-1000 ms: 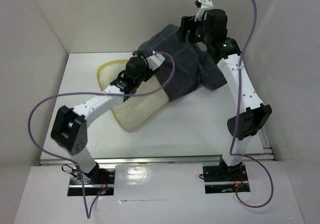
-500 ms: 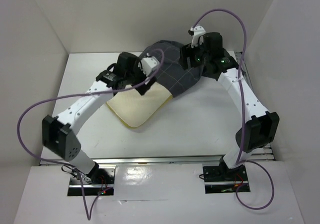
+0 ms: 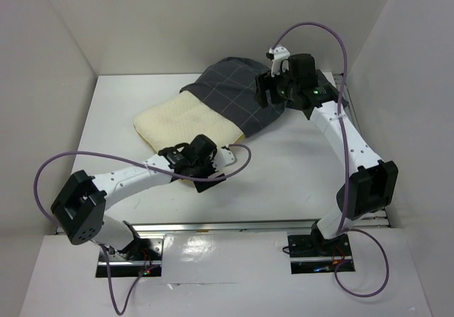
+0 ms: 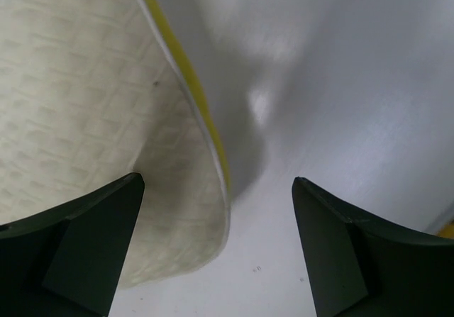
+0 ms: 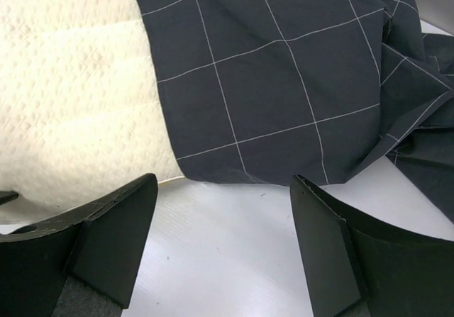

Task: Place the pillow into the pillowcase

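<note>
The robot will next move its left gripper outward and down onto the pillow's yellow-banded side (image 4: 191, 76) and close it there, because the spread fingers are still at the near corner (image 4: 211, 240), short of the middle of that side.
The cream-yellow pillow (image 3: 174, 118) lies flat in the middle of the table. Its far right end is inside the dark grid-lined pillowcase (image 3: 234, 93). My left gripper (image 3: 201, 167) is open over the pillow's near corner. In the left wrist view the pillow corner (image 4: 106, 118) with its yellow side band (image 4: 191, 76) lies between the spread jaws of that gripper (image 4: 216, 246), nothing gripped. My right gripper (image 3: 264, 90) is open over the pillowcase's right side. The right wrist view shows that gripper (image 5: 223, 246) empty above bare table, with the pillowcase hem (image 5: 269, 83) and pillow (image 5: 71, 104) beyond.
White walls enclose the table (image 3: 284, 175) on the left, back and right. Loose pillowcase cloth bunches at the far right (image 5: 418, 118). Purple cables loop off both arms (image 3: 57, 168).
My left arm has drawn back from the pillowcase opening to the pillow's near corner and is open. The pillow now lies flatter, in about the same place. My right gripper moved down and sideways.
</note>
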You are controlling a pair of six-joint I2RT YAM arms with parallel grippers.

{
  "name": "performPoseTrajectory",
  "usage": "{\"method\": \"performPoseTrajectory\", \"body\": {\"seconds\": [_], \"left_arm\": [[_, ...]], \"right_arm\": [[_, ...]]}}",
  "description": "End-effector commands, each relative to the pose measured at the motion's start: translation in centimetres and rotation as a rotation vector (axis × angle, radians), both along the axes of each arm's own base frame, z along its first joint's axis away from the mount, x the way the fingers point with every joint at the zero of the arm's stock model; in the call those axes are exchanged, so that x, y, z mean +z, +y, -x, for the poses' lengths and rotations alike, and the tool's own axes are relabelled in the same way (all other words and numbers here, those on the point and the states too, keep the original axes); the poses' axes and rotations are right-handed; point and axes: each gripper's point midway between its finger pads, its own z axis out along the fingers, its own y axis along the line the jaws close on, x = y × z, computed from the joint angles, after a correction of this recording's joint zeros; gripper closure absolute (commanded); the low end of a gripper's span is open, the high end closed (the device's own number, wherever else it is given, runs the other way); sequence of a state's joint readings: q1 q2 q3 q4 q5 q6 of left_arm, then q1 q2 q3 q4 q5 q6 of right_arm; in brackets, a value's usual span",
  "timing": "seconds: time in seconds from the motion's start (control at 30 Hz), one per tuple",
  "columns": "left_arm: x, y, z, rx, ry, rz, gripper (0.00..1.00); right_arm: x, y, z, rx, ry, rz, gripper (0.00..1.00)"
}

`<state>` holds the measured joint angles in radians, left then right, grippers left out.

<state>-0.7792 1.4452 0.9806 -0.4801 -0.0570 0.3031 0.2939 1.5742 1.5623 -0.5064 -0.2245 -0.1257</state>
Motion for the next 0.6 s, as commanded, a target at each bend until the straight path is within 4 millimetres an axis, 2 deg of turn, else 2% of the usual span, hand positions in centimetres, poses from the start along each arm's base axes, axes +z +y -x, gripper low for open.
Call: {"method": "performPoseTrajectory", "body": {"seconds": [0.0, 0.03, 0.1, 0.23, 0.43, 0.57], "left_arm": [[0.9, 0.5, -4.2, 0.158, -0.216, 0.008, 0.0], [1.4, -0.1, -5.0, 0.169, -0.269, 0.035, 0.0], [0.8, 0.8, -6.0, 0.222, -0.322, -0.005, 0.0], [1.0, 0.6, -7.2, 0.259, -0.377, -0.021, 0.0], [-1.1, 0.6, -7.4, 0.259, -0.351, -0.069, 0.0], [-2.5, 0.3, -7.4, 0.26, -0.301, -0.102, 0.03]], "right_arm": [[1.4, -0.3, 0.8, 0.013, -0.028, -0.009, 0.18], [1.4, -0.1, 0.9, 0.021, -0.027, -0.013, 0.18], [1.4, 0.1, 1.0, 0.026, -0.021, -0.025, 0.18], [1.4, 0.0, 1.3, 0.026, -0.021, -0.025, 0.18], [1.4, -0.4, 1.1, 0.017, -0.021, -0.024, 0.18], [0.5, -0.3, 1.2, 0.03, 0.001, -0.014, 0.18]]}}
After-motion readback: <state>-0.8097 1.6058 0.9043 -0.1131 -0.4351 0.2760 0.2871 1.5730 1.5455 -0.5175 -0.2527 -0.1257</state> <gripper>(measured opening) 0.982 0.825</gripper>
